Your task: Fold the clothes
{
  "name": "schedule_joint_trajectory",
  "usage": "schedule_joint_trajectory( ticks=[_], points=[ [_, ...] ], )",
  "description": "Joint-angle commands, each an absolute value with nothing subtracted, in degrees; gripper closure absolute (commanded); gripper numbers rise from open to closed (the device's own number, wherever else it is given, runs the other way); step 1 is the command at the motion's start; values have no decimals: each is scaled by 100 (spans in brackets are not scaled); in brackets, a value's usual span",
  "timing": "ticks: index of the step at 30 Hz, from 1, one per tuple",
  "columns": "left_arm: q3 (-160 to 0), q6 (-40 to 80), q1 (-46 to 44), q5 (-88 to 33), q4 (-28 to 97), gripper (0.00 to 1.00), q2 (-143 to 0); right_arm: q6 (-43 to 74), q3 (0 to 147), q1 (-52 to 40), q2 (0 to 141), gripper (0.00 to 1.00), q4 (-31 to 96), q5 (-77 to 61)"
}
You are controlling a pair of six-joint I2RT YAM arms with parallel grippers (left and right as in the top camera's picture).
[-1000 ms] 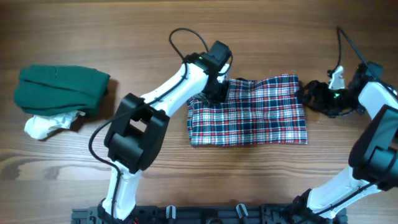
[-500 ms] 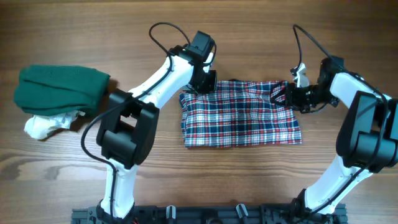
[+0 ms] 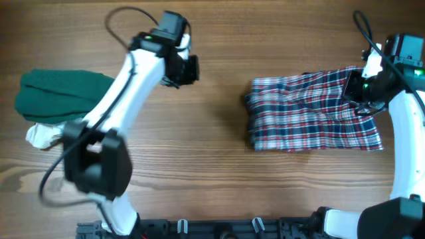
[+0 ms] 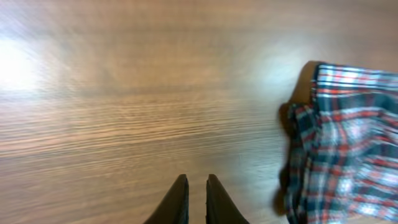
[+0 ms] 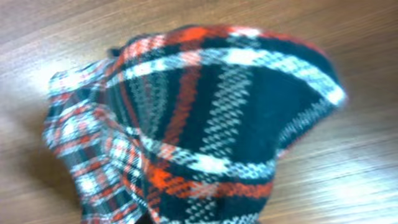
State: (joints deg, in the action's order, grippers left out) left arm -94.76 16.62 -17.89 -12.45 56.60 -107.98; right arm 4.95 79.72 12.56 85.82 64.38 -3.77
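Observation:
The cloth's fold will go left next in the overhead view, to the cloth's other far corner. My right gripper will carry it and let go of it there, so the wide cloth is halved.
A red, white and dark blue plaid cloth lies folded and rumpled on the wooden table, right of centre. My right gripper sits at its far right corner. In the right wrist view the plaid cloth bunches up over the jaws and hides the fingers, so the grip reads as shut on it. My left gripper hovers over bare wood well left of the cloth. Its fingers are shut with nothing between them, and the cloth's left edge shows at the right of that view.
A folded dark green garment lies at the far left with a crumpled white cloth tucked under its near edge. The left arm stretches diagonally from the table's front edge, and the right arm runs along the right edge.
My right gripper closed on the plaid cloth's far right corner and dragged the cloth to the right. My left gripper left the cloth's far left corner and swung away to the left.

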Motion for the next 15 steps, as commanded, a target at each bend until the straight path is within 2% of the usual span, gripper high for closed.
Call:
schedule_joint_trajectory(
  ticks=[1,4,8,12,15],
  points=[
    [-9496,1520,-1697,-1236,5710,86,-9985,1061,8034,438,8656,96,6624,178],
    [-9496,1522,-1697,-1236,5710,85,-9509,1765,8034,-550,8892,95,6608,607],
    [-9496,1522,-1697,-1236,5815,84,-9144,2445,8029,-1326,9561,93,6532,1070],
    [-9496,1518,-1697,-1232,5937,84,-9030,2580,8031,-1308,10136,96,6541,1201],
    [-9494,1398,-1697,-1234,6029,84,-9035,2591,8031,-943,10057,96,6547,1219]
  ],
)
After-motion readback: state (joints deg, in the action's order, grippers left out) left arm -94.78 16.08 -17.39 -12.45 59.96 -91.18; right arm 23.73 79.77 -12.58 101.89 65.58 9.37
